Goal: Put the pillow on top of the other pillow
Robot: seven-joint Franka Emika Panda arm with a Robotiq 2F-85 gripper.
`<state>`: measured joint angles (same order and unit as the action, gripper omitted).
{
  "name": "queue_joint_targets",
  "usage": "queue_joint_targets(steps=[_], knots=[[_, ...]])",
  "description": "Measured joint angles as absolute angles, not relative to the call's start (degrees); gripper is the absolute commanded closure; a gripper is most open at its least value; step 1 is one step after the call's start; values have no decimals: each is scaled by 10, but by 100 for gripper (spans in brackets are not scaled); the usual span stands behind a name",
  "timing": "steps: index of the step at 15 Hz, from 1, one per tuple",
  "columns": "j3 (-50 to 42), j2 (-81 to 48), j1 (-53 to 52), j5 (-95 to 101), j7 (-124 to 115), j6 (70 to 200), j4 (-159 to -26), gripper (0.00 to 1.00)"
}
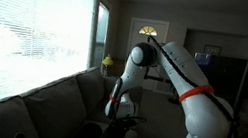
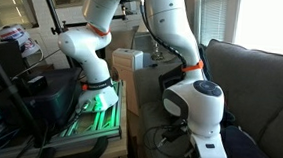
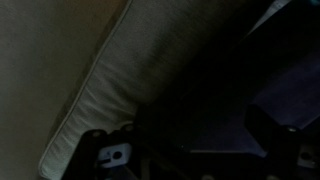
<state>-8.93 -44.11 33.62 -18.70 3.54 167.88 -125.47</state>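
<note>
My gripper should next lower its open fingers onto the cloth of the dark blue pillow just below, moving away from the grey cushion point(image 3: 90, 70), and then close.
In the wrist view a light grey couch cushion point(image 3: 90, 70) with a piped edge fills the left. A dark blue pillow point(image 3: 225, 115) lies in deep shadow to its right. My gripper point(image 3: 195, 150) is right above the dark pillow, and its two fingers stand wide apart at the bottom corners, open. In both exterior views the arm bends down over the couch, with the gripper low over the seat point(image 1: 116, 118) and over the dark pillow point(image 2: 246, 157). Whether the fingers touch the pillow is hidden by the dark.
The grey couch point(image 1: 47, 102) runs under a large window with blinds point(image 1: 30, 23). Its backrest point(image 2: 257, 82) rises beside the arm. The robot's cart with electronics point(image 2: 89, 115) stands close to the couch. An off-white device housing point(image 2: 128, 60) sits behind.
</note>
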Motion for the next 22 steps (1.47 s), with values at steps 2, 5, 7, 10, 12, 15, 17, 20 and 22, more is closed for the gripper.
queue_joint_targets(steps=[2,5,7,10,12,15,17,20,22], knots=[[-91,-452,334,-186,25,1679,-1244,0],[-90,-475,335,-186,16,1680,-1221,0],[-85,-491,337,-186,12,1682,-1204,0],[-71,-516,344,-186,11,1702,-1179,0],[-59,-532,350,-186,11,1720,-1163,0],[-38,-557,362,-186,11,1745,-1141,0],[-26,-572,371,-186,5,1754,-1126,0],[-18,-592,379,-186,-5,1755,-1105,23],[-17,-602,380,-186,-11,1755,-1095,34]])
